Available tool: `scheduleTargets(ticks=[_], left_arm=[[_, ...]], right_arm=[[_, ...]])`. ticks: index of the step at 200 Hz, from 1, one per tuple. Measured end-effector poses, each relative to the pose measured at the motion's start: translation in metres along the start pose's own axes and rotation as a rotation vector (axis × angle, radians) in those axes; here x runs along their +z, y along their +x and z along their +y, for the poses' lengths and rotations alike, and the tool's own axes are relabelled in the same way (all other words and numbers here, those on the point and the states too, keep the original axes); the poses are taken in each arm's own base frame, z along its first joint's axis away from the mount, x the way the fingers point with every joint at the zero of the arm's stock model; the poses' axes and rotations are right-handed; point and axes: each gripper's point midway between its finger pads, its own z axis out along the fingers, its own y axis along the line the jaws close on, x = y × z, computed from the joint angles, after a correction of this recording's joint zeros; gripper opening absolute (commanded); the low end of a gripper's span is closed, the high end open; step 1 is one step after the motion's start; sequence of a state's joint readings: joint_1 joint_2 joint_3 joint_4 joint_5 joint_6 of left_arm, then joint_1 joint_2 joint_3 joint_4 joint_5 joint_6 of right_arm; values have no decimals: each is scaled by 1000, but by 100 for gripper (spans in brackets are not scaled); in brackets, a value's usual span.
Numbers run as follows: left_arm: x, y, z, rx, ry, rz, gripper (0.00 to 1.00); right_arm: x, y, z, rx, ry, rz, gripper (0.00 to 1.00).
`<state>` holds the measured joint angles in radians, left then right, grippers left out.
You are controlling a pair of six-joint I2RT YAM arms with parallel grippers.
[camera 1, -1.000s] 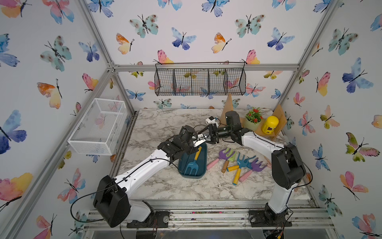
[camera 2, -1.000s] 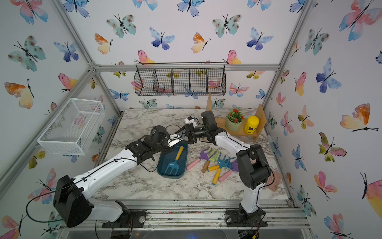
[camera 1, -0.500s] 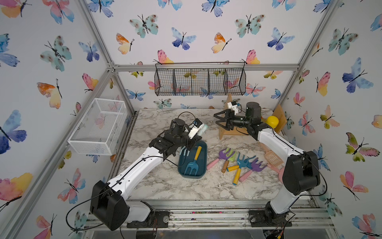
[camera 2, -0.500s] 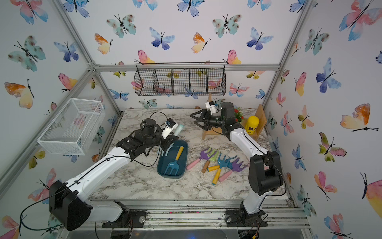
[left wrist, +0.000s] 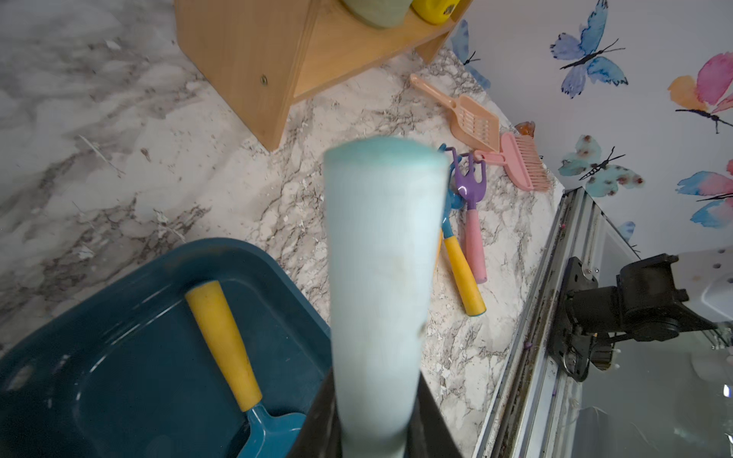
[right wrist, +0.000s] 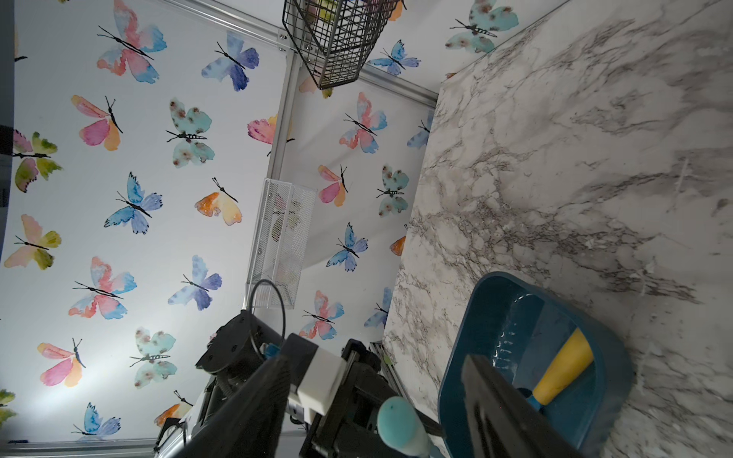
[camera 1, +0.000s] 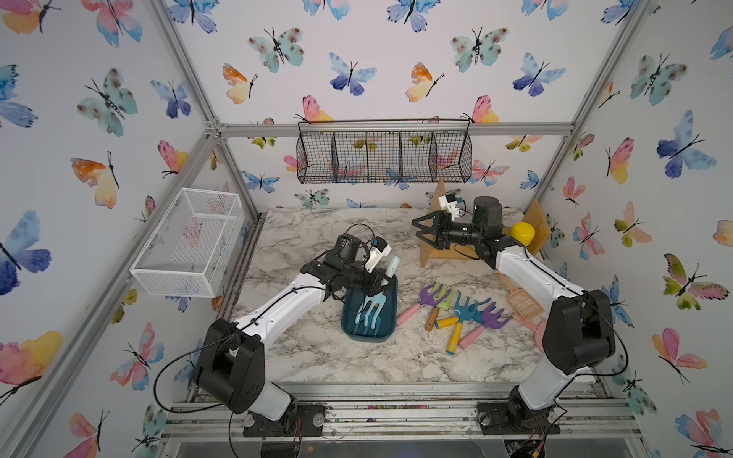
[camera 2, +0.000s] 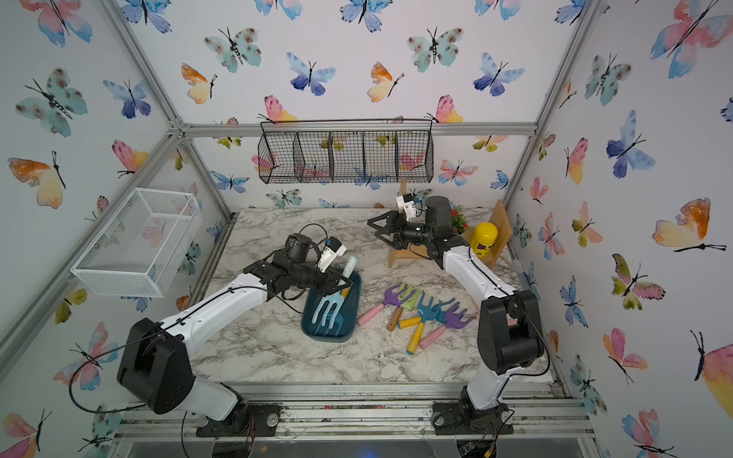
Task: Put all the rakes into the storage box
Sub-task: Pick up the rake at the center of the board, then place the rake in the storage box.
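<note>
The left gripper moves down toward the bottom of the open storage box below it next and releases the pale blue handle of the rake there.
My left gripper is shut on the pale blue handle of the rake. The rake tilts with its light blue tines down over the dark teal storage box, and its handle end points up and back. A blue tool with a yellow handle lies in the box under it. I cannot tell whether the tines touch the box. My right gripper hangs open and empty, raised behind the box by the wooden stand.
Several toy tools, among them a purple rake and an orange scoop, lie right of the box. A wooden stand with a yellow jar is at the back right. A white wire basket and a black wire basket hang on the walls.
Both grippers were together at the box's far end. The right gripper has drawn back toward the wooden stand, open. The left gripper kept the rake and tipped its tines down over the box.
</note>
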<state>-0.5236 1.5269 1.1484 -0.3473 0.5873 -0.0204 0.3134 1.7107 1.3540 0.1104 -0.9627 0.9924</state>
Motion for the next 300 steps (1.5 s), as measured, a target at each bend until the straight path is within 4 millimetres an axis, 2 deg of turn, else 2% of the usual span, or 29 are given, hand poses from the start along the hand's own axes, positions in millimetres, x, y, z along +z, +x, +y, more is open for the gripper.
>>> scheduleTargets(ticks=[19, 52, 76, 114, 186, 253, 263, 270, 277, 283, 286, 287, 289, 291, 300], left_arm=[[6, 12, 17, -94, -1, 41, 0], [-1, 12, 39, -200, -26, 26, 0], [-1, 10, 44, -243, -30, 14, 0], [12, 13, 52, -329, -26, 24, 0], [36, 52, 70, -440, -43, 146, 0], [49, 80, 84, -499, -85, 236, 1], [50, 82, 87, -507, -97, 249, 7], [51, 83, 89, -511, -107, 257, 23], [51, 84, 91, -514, -113, 263, 44], [52, 85, 92, -516, -121, 269, 56], [52, 85, 93, -515, -123, 271, 68], [52, 85, 93, -518, -125, 273, 74], [52, 85, 93, -515, -126, 273, 92], [52, 85, 93, -518, -129, 274, 99], [51, 85, 94, -519, -137, 278, 98]], right_arm=[[-2, 4, -2, -12, 7, 1, 74], [-5, 15, -5, -10, 21, 13, 74], [-5, 18, -6, -16, 23, 18, 73], [-6, 21, -9, -17, 30, 23, 73], [-8, 26, -10, -32, 34, 24, 73], [-8, 27, -12, -44, 41, 24, 73], [-8, 27, -12, -45, 42, 24, 73], [-8, 27, -12, -46, 42, 24, 73], [-8, 27, -12, -47, 42, 24, 73], [-8, 27, -12, -47, 43, 24, 73], [-8, 27, -12, -48, 43, 25, 73], [-8, 27, -12, -48, 43, 25, 73], [-8, 27, -12, -47, 43, 25, 73], [-8, 27, -13, -48, 43, 25, 73], [-8, 27, -13, -48, 43, 25, 73]])
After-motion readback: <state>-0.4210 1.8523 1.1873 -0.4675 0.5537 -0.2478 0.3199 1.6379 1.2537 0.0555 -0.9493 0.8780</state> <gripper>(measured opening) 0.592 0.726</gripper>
